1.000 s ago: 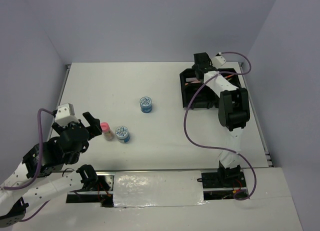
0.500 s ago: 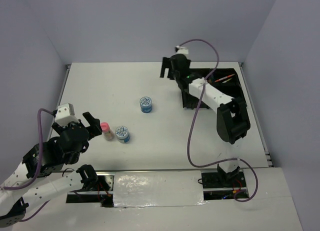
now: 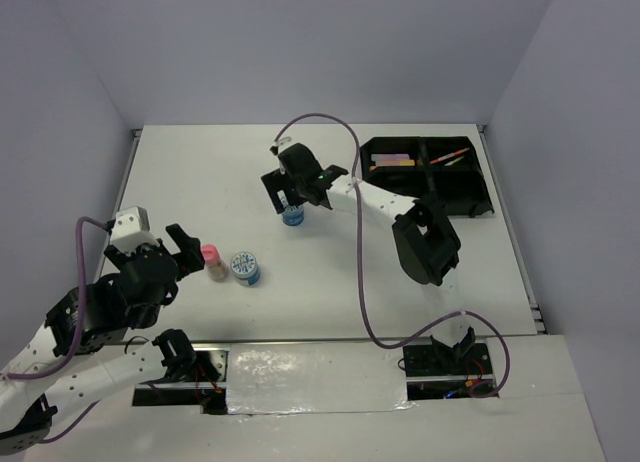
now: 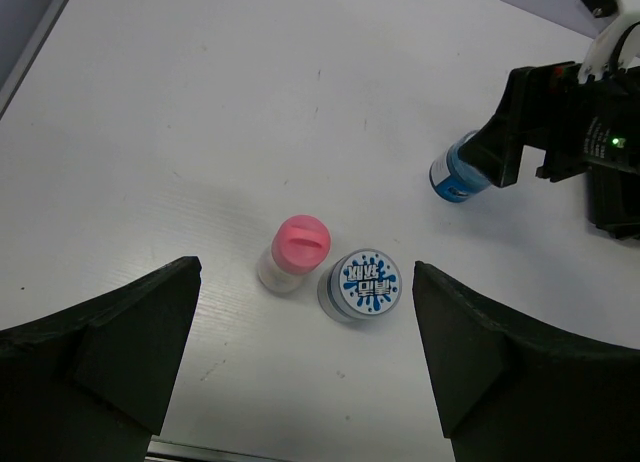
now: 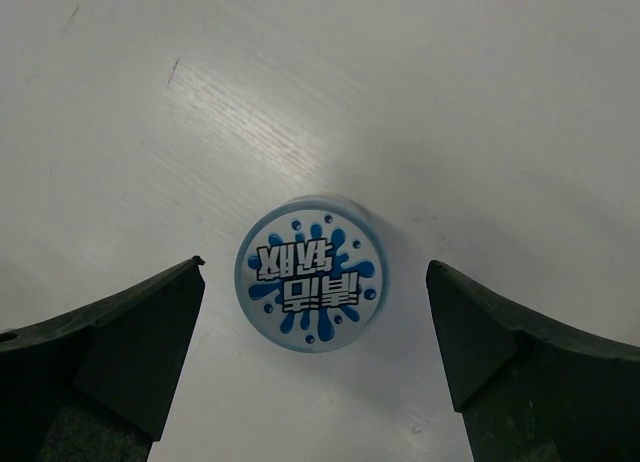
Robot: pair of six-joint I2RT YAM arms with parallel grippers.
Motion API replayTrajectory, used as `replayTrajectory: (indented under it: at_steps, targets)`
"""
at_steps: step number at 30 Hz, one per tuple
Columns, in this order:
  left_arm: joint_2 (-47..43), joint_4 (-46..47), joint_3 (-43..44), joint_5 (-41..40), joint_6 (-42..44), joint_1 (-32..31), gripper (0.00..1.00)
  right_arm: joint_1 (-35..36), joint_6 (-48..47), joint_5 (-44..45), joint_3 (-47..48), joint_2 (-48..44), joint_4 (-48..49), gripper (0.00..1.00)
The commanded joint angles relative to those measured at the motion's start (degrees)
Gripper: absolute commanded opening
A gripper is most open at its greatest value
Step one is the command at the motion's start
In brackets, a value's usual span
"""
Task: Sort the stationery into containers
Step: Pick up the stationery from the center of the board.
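Observation:
My right gripper lowers slightly around the splash-patterned lid [image 3: 291, 210] [image 5: 312, 275] next and closes, since the far tub stands below it, already between its open fingers.
Two round blue tubs with splash-patterned lids stand on the white table. The far tub [image 3: 292, 217] [image 5: 310, 274] [image 4: 455, 174] sits straight below my right gripper [image 3: 297, 194] [image 5: 315, 266], which is open, its fingers either side and above it without touching. The near tub [image 3: 245, 268] [image 4: 365, 284] stands beside a pink-capped bottle [image 3: 211, 262] [image 4: 295, 250]. My left gripper [image 3: 185, 250] [image 4: 305, 274] hovers open over those two, empty. The black divided tray [image 3: 478, 210] at the far right holds coloured pens [image 3: 392, 162] and an orange pen [image 3: 450, 157].
The right arm [image 3: 420, 237] stretches from its base across the table's middle toward the far tub. Grey walls close in the table on the left, back and right. A purple cable [image 3: 330, 122] loops above the right wrist.
My right arm has swung left from the black tray across the table to above the far blue tub, jaws open. The left arm, bottle and near tub have stayed put.

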Motion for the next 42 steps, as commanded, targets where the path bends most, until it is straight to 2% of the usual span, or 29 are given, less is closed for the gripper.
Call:
replayTrajectory:
  at_steps: [1,7,14,15,16,21,22,23,29,34,37,42]
  targets:
    - [0.2,1.83,-0.3,0.04,0.87,0.23,0.99,0.91,-1.82,-1.38,2.61,0.66,-0.67,1.0]
    - [0.63,1.92,-0.21,0.13,1.05,0.32,0.99,1.27,-2.0,-1.82,4.28,3.74,-2.6,1.0]
    - [0.46,2.27,-0.3,0.22,1.31,0.32,0.99,2.5,-2.26,0.82,3.84,4.62,-3.21,0.9]
    - [0.55,2.27,-0.3,0.22,1.31,0.23,0.99,2.5,-2.35,0.99,3.76,4.62,-3.22,0.85]
    - [0.72,2.09,-0.3,0.22,1.23,0.23,0.99,2.5,-2.35,1.43,3.75,4.53,-2.87,0.69]
    - [0.72,2.09,-0.3,0.22,1.23,0.23,0.99,2.5,-2.79,2.31,2.79,3.48,-1.63,0.41]
    - [0.64,2.0,-0.21,0.22,1.14,0.23,0.99,2.5,-2.87,2.4,2.7,3.39,-1.72,0.11]
    - [0.46,2.0,-0.3,0.13,1.14,0.23,0.99,2.59,-2.44,3.45,2.61,2.69,-1.63,0.0]
    - [0.2,2.0,-0.3,0.13,1.05,0.23,0.99,2.32,-1.56,3.72,-3.79,-6.16,4.34,0.0]
    - [0.02,1.83,-0.3,0.04,0.96,0.23,0.99,-0.22,0.64,14.34,-8.63,-15.05,4.08,0.0]
    - [-0.51,2.0,-0.3,0.13,1.05,0.23,0.99,-3.91,2.83,19.45,-11.36,-18.48,2.32,0.0]
    - [-0.95,2.09,-0.39,0.39,1.14,0.23,0.99,-13.75,6.35,19.19,-19.53,-25.16,4.68,0.0]
